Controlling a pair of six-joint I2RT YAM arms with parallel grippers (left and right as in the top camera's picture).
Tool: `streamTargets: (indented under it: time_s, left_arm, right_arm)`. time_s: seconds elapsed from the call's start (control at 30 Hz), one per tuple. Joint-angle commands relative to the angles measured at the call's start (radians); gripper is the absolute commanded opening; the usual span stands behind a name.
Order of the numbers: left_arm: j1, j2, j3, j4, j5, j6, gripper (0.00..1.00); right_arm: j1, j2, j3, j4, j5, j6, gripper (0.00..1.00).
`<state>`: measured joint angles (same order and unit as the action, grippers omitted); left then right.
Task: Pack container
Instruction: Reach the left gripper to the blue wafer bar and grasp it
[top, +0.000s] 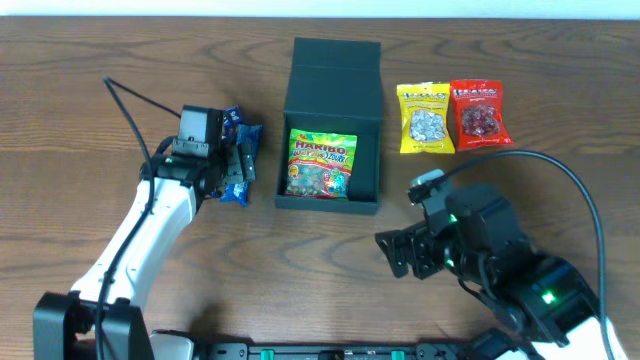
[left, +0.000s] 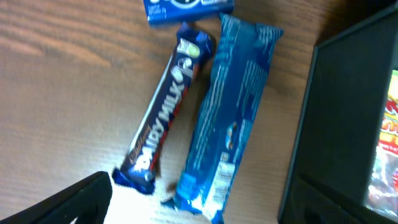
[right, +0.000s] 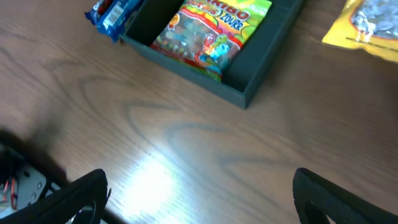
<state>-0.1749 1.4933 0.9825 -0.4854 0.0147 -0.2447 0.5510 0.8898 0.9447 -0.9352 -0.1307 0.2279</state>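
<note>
My left gripper moves down onto the middle of the long blue packet next, turning so its fingers straddle the narrow width. The packet lies slanted below it.
The dark teal container (top: 368, 150) stands open at the table's middle with its lid flapped back. A Haribo packet (top: 320, 163) lies inside it. My left gripper (top: 240, 168) is open and empty, just left of the container, over a Dairy Milk bar (left: 165, 115) and a long blue packet (left: 233, 112). The container's wall (left: 336, 124) is at the right of the left wrist view. My right gripper (top: 400, 252) is open and empty over bare table in front of the container. In the right wrist view (right: 199, 199) it faces the container's front wall (right: 249, 93) and the Haribo packet (right: 211, 31).
A yellow snack packet (top: 425, 118) and a red one (top: 478, 113) lie side by side right of the container. The yellow one shows in the right wrist view (right: 367, 25). Another blue packet (left: 186, 9) lies just beyond the bar. The table is wooden.
</note>
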Motion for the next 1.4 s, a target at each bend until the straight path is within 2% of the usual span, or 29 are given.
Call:
streamTargets:
  time_s: [0.0, 0.13, 0.27, 0.4, 0.7, 0.9, 1.13, 1.37]
  left_arm:
    - [-0.005, 0.047, 0.035, 0.002, -0.016, 0.087, 0.91]
    - [-0.016, 0.08, 0.035, 0.008, -0.015, 0.157, 0.89]
    - [-0.015, 0.134, 0.035, 0.036, -0.008, 0.171, 0.76]
    - [-0.016, 0.177, 0.035, 0.063, 0.05, 0.174, 0.72]
    - [-0.023, 0.265, 0.035, 0.114, 0.075, 0.199, 0.68]
    - [-0.035, 0.306, 0.035, 0.159, 0.071, 0.208, 0.56]
    - [-0.036, 0.32, 0.035, 0.162, -0.004, 0.2, 0.49]
    - [-0.036, 0.32, 0.035, 0.162, -0.015, 0.184, 0.34]
  right_arm:
    - [-0.005, 0.031, -0.026, 0.047, 0.007, 0.003, 0.95]
    - [-0.005, 0.095, -0.027, 0.097, 0.007, 0.003, 0.95]
    - [-0.005, 0.149, -0.027, 0.109, 0.006, 0.003, 0.95]
    - [-0.005, 0.142, -0.025, 0.109, 0.005, 0.003, 0.93]
    - [-0.005, 0.019, -0.023, 0.106, -0.015, -0.008, 0.92]
    - [-0.005, -0.021, -0.023, 0.104, -0.011, -0.012, 0.92]
    - [-0.006, -0.042, -0.006, 0.08, -0.008, -0.013, 0.9]
    - [-0.029, -0.141, 0.075, 0.059, 0.027, -0.035, 0.92]
